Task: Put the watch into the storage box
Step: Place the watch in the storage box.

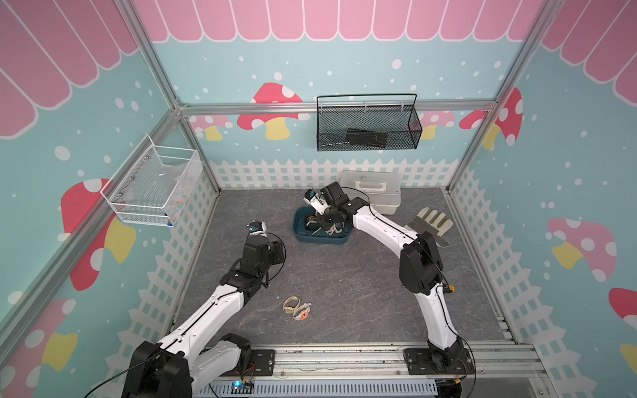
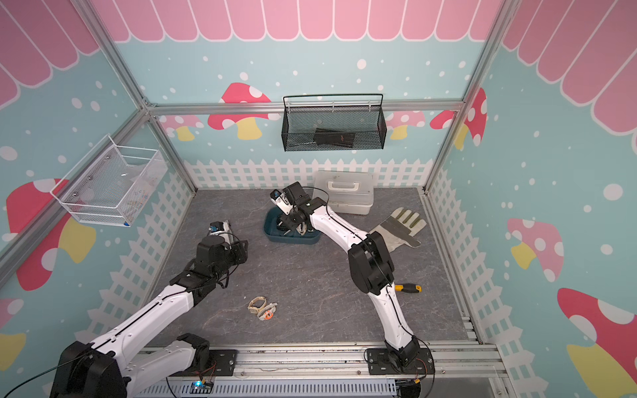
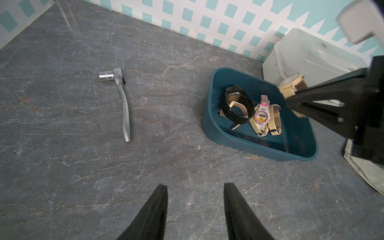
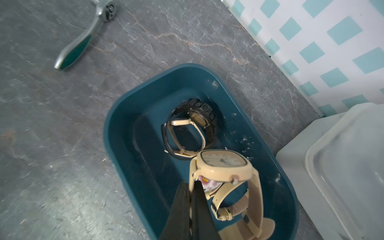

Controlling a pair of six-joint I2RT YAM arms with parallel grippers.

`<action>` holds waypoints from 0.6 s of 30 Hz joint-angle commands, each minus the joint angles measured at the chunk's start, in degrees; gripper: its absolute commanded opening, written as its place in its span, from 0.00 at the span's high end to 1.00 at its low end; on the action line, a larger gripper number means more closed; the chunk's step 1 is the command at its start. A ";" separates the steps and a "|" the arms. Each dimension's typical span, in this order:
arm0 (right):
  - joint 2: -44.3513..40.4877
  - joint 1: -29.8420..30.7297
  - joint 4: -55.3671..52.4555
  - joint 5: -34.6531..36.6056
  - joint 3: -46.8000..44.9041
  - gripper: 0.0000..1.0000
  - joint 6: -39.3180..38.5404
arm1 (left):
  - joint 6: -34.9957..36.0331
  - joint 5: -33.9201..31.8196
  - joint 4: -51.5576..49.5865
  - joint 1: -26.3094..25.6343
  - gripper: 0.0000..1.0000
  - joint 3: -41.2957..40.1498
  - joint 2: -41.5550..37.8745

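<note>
I will next lower my right gripper into the storage box and release the beige watch's strap over the pink watch (image 1: 331, 229), as the beige watch still hangs above the storage box's bottom.
My right gripper (image 4: 192, 186) is shut on the strap of a beige watch (image 4: 224, 166), holding it just above the dark teal storage box (image 4: 124, 135). The left wrist view shows this watch (image 3: 288, 85) over the box's (image 3: 207, 116) far end. Inside lie a black watch (image 3: 236, 104), a pink one (image 3: 262, 116) and beige ones. My left gripper (image 3: 195, 187) is open and empty over bare floor, left of the box (image 1: 300, 237). Two more watches (image 1: 291, 306) (image 2: 269, 313) lie together near the front.
A ratchet wrench (image 3: 124, 104) lies left of the box. A white lidded case (image 1: 372, 189) stands behind it and a work glove (image 1: 431, 220) lies to its right. A yellow-handled screwdriver (image 2: 408, 288) lies by the right arm. A black mesh basket (image 1: 368, 125) and a white wire basket (image 1: 151, 186) hang on the walls.
</note>
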 commanded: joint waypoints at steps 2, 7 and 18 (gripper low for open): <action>6.34 0.36 -8.13 2.05 9.61 1.00 -0.36 | 0.93 -0.32 -0.72 0.27 0.53 -0.82 -0.88; 11.48 0.38 -10.84 1.87 15.92 1.00 -0.77 | 0.85 -0.15 -0.88 0.27 0.52 -0.65 -0.75; 16.13 0.34 -11.94 3.02 18.15 0.98 -1.81 | 1.06 0.20 -0.80 0.34 0.52 -0.16 0.07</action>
